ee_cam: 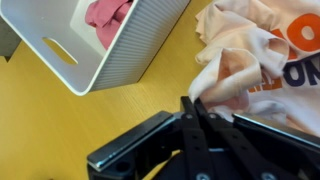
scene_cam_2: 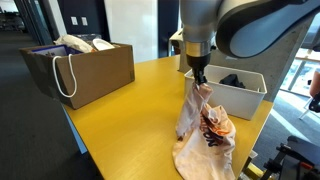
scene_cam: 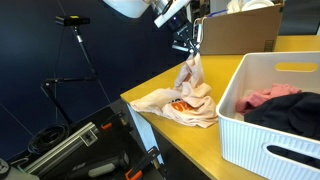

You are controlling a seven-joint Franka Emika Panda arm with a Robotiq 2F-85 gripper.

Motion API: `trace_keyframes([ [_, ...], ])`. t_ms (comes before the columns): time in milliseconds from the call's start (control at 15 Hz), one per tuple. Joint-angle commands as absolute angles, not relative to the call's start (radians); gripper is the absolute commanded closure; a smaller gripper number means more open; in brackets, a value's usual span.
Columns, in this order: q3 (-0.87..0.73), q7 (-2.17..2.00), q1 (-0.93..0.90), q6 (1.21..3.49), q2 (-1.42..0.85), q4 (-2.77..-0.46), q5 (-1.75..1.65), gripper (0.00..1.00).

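The gripper carries the raised fold toward the white basket next and releases it over the bare tabletop (scene_cam: 217, 77) (ee_cam: 168, 72) beside the shirt, since that spot has room for cloth.
A cream shirt with orange print (scene_cam: 187, 98) (scene_cam_2: 205, 130) (ee_cam: 258, 60) lies partly on the yellow table (scene_cam_2: 120, 120), one end pulled up off the surface. My gripper (scene_cam: 193, 50) (scene_cam_2: 198, 78) (ee_cam: 193, 102) is shut on that raised fold, the fabric pinched between its black fingertips. The rest of the shirt trails down and spreads over the table near its front edge. In the wrist view the cloth bunches right at the jaw tips.
A white slatted basket (scene_cam: 262, 125) (scene_cam_2: 236, 96) (ee_cam: 130, 62) with pink and dark clothes stands beside the shirt. A cardboard box (scene_cam: 235, 30) with a white bag (scene_cam_2: 85, 70) inside sits farther back. A tripod (scene_cam: 80, 50) and gear stand off the table.
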State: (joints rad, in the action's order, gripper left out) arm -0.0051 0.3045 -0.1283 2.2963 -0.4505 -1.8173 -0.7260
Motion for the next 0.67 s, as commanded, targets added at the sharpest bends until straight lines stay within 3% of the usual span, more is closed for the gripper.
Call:
trace_keyframes([
  [0, 0.002, 0.381, -0.118, 2.254, -0.566, -1.661, -0.750, 0.99],
  [600, -0.014, 0.460, -0.097, 2.306, -0.713, -1.516, -0.831, 0.99],
])
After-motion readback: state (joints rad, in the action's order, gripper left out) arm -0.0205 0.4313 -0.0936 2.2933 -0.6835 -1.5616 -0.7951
